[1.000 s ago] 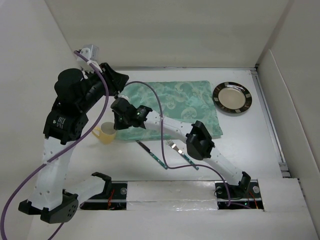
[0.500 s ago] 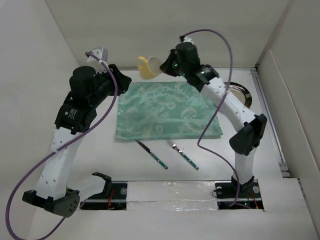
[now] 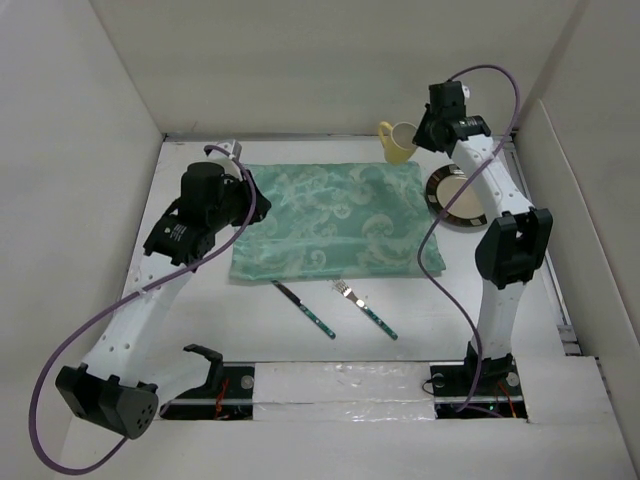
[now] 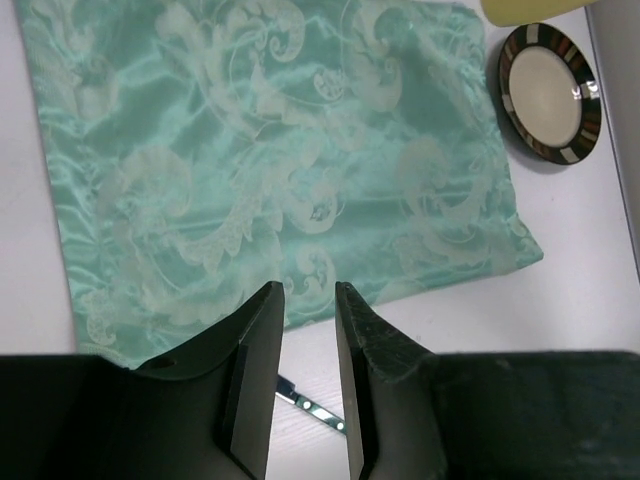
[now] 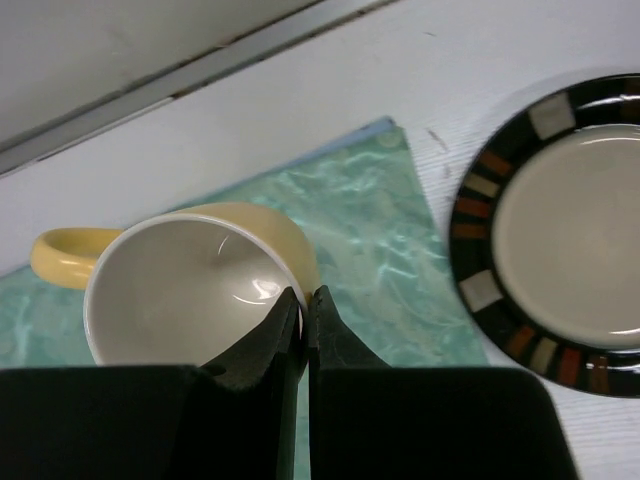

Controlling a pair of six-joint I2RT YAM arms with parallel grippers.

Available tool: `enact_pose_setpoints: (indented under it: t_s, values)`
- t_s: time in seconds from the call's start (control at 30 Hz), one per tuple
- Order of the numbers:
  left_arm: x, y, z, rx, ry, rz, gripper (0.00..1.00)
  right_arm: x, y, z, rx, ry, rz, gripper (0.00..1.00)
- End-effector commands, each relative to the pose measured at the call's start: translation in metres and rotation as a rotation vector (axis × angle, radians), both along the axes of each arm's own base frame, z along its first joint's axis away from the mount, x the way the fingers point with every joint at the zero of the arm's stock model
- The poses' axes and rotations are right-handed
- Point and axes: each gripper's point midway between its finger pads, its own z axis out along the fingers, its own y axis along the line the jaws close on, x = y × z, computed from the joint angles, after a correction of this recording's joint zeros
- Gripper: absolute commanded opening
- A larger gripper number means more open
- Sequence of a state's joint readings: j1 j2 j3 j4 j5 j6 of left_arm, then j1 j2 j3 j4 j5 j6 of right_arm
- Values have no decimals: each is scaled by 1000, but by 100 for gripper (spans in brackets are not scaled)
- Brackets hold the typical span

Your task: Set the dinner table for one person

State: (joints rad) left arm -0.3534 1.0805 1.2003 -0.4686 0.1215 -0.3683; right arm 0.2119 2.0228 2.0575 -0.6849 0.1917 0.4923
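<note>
The cloth's far corner by the plate point(image 5: 357, 240) is below my right gripper. That gripper will go down next to stand the yellow mug there and let go of the mug's rim.
On the white dinner table point(image 3: 200, 320) lies a mint-green patterned cloth point(image 3: 335, 220). My right gripper point(image 3: 419, 139) is shut on the rim of a yellow mug point(image 3: 396, 143) and holds it over the cloth's far right corner. In the right wrist view the fingers point(image 5: 305, 295) pinch the mug point(image 5: 180, 280) wall, one inside and one outside. My left gripper point(image 3: 247, 190) hovers over the cloth's left edge. It is open and empty in the left wrist view point(image 4: 307, 292), above the cloth point(image 4: 270, 160).
A dark-rimmed plate point(image 3: 465, 195) sits right of the cloth, close beside the mug point(image 5: 560, 230). A knife point(image 3: 303, 308) and a fork point(image 3: 365, 308) lie on the table in front of the cloth. White upright panels border the table at the back, left and right.
My right arm has carried the mug from the table's left side, up and across, to the cloth's far right corner. My left arm has come down and forward toward the cloth's left edge.
</note>
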Motion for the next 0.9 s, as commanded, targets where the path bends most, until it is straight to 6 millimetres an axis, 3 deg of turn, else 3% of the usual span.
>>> enact_pose_setpoints:
  t_s: [0.0, 0.13, 0.3, 0.87]
  values:
    - [-5, 3, 7, -31, -51, 21, 24, 12, -13, 25, 16, -89, 7, 0]
    - [-10, 4, -7, -35, -19, 25, 24, 15, -28, 1, 14, -32, 1, 0]
    - [-12, 2, -15, -45, 4, 21, 24, 14, -25, -23, 9, 25, 26, 0]
    - [-19, 0, -25, -68, 32, 24, 23, 36, -30, -76, -21, 109, 19, 0]
